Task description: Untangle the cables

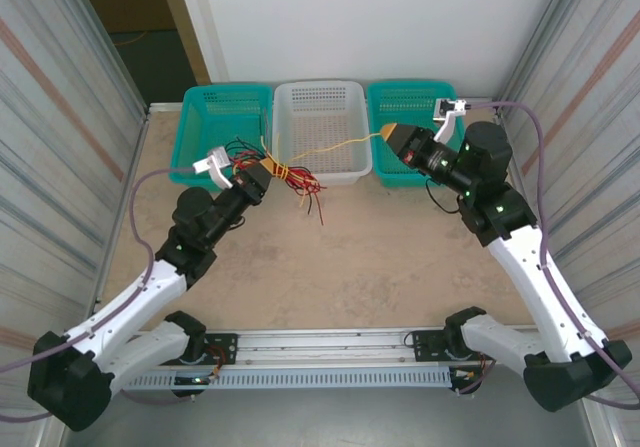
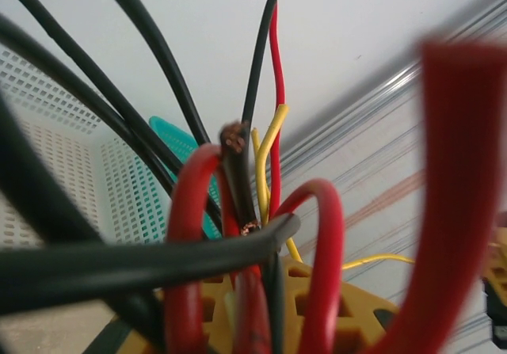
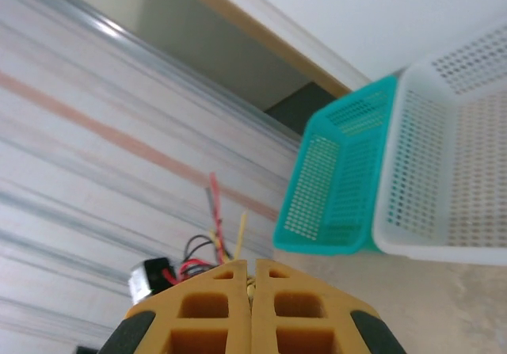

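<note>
The bundle goes back and down in my left gripper next, for release on the bare tabletop before the white basket, because that spot has room for its wires.
The cables point(image 1: 298, 179) are a bundle of thin red, black and yellow wires held above the table in front of the white basket point(image 1: 320, 102). My left gripper point(image 1: 265, 179) is shut on the bundle, and red and black ends droop below it. A single yellow wire point(image 1: 340, 147) stretches from the bundle to my right gripper point(image 1: 388, 133), which is shut on its end. In the left wrist view the red and black cables point(image 2: 238, 235) loop over the orange fingers point(image 2: 348, 314). In the right wrist view the yellow wire point(image 3: 240, 234) pokes out past the closed gripper point(image 3: 252, 268).
Three baskets stand in a row at the back: a teal basket point(image 1: 225, 117) on the left, the white one in the middle and another teal basket point(image 1: 410, 97) on the right. Corrugated walls point(image 1: 60, 117) close in both sides.
</note>
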You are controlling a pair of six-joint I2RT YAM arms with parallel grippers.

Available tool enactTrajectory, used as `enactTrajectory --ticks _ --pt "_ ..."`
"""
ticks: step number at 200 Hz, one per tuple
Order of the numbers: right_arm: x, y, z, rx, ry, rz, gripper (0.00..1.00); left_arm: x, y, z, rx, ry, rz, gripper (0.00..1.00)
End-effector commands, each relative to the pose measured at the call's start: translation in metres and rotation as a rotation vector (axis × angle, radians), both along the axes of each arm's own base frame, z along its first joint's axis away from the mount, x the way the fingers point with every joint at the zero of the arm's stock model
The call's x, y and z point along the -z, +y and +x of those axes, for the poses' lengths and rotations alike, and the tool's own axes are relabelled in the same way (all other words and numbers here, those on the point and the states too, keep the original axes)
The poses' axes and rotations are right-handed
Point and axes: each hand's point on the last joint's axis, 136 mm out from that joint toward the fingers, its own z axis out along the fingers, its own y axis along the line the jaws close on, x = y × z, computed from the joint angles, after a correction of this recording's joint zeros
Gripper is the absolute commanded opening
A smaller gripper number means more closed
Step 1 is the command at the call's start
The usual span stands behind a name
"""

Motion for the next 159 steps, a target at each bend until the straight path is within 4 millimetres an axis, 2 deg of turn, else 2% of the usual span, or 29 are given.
enactTrajectory --ticks 1,20,30,34,70,90,108,141,159 --pt "-0.037 -0.034 0.005 0.096 -0.105 -0.003 0.00 0.035 0.019 0.002 -0.079 0.099 0.097 0.00" --pt "-0.033 -0.073 0.014 0.207 -0.074 0.008 0.00 0.046 0.033 -0.001 -0.126 0.150 0.118 0.00" --pt "-0.022 -0.098 0.021 0.277 -0.036 0.011 0.00 0.050 0.041 -0.001 -0.151 0.172 0.114 0.00" --pt "-0.026 -0.108 0.015 0.306 -0.050 0.016 0.00 0.051 0.044 -0.002 -0.157 0.181 0.109 0.00" --pt "0.008 -0.190 0.005 0.558 0.049 0.062 0.00 0.036 0.052 0.001 -0.111 0.179 0.021 0.00" --pt "0.008 -0.228 -0.007 0.654 0.059 0.118 0.00 0.031 0.056 0.000 -0.120 0.179 0.073 0.00" --pt "-0.011 -0.243 -0.015 0.676 0.011 0.141 0.00 0.041 0.055 -0.001 -0.108 0.217 0.131 0.00" --pt "-0.045 -0.244 -0.026 0.698 -0.062 0.071 0.00 0.088 0.068 -0.004 -0.160 0.382 0.222 0.00" --pt "-0.058 -0.241 -0.026 0.683 -0.088 0.077 0.00 0.105 0.065 -0.006 -0.132 0.438 0.227 0.00"
